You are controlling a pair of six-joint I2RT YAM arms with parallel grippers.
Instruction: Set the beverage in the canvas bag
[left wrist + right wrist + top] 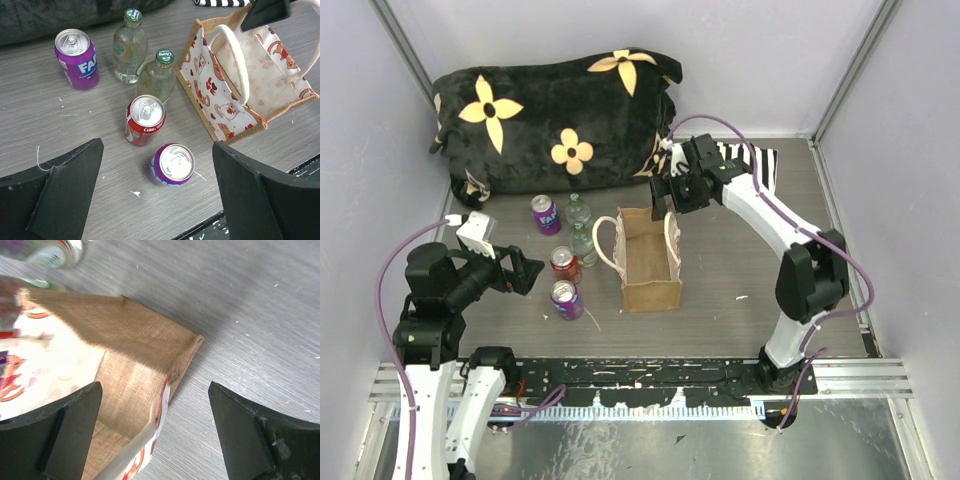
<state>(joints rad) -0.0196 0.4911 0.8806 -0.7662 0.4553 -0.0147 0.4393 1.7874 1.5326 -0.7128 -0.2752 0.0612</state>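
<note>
The far glass bottle stands outward of my left gripper and to its right in the top view, so I need to reach that way and bring my fingers to both sides of its uncovered green cap (574,198) (133,15).
The canvas bag (648,262) stands open mid-table, tan at the ends with cat-print outer sides (210,95) and cream handles. Several beverages stand to its left: a purple can (546,214), two glass bottles (578,212) (583,240), a red can (564,264) and a nearer purple can (566,299). My left gripper (528,272) is open, raised and left of the cans; the near purple can (171,164) lies just ahead of its empty jaws (157,200). My right gripper (670,192) hovers open over the bag's far right corner (135,340), with the bag's rim and a handle (125,460) between its fingers, which do not touch them.
A black cushion with yellow flowers (555,115) fills the back left. A black-and-white striped cloth (755,160) lies at the back right behind the right arm. A black rail (650,375) runs along the near table edge. White walls close in the sides.
</note>
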